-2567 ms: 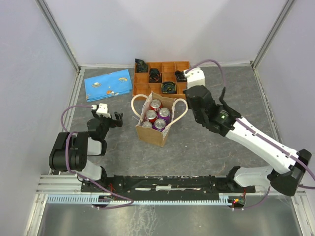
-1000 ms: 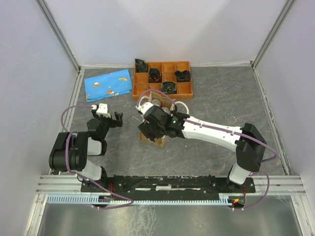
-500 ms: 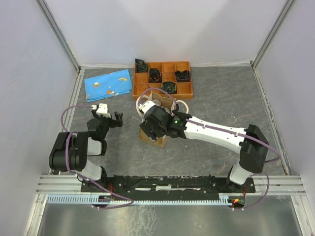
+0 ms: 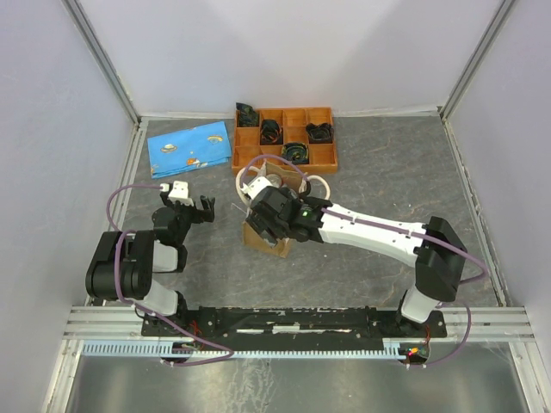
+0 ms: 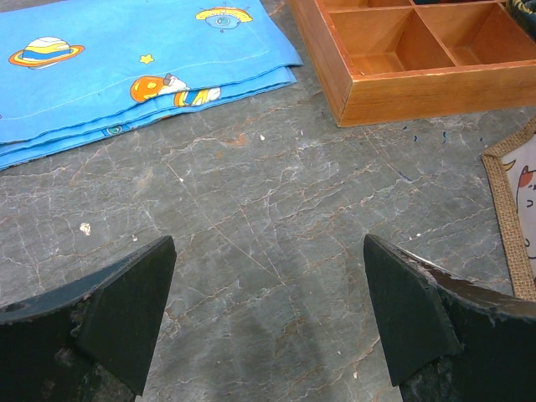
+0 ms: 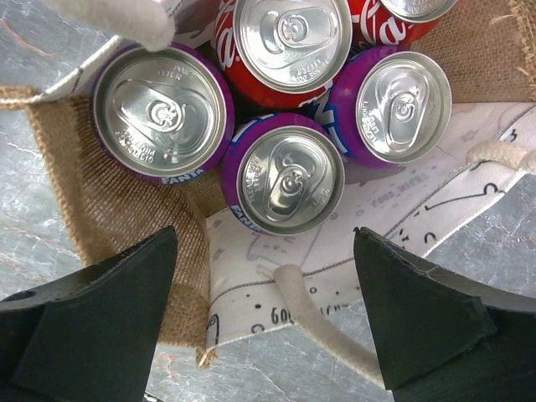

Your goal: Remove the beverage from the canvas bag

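I should next lower my right gripper into the bag around the silver top of the nearest purple Fanta can, because the can lines up with the gap between my open fingers.
The tan canvas bag stands mid-table, mostly covered from above by my right arm's wrist. Two cream rope handles show beside it. In the right wrist view the bag's burlap side and white printed panel frame several beverage cans: purple Fanta cans and two red cola cans. My right gripper hangs open just above the bag's near edge, touching no can. My left gripper is open over bare table, left of the bag.
An orange wooden compartment tray with small black items sits behind the bag. A blue printed cloth lies at the back left. The bag's burlap edge shows at the right of the left wrist view.
My right arm swung from the right side of the bag to directly over its mouth, then settled slightly. The left arm has not moved.
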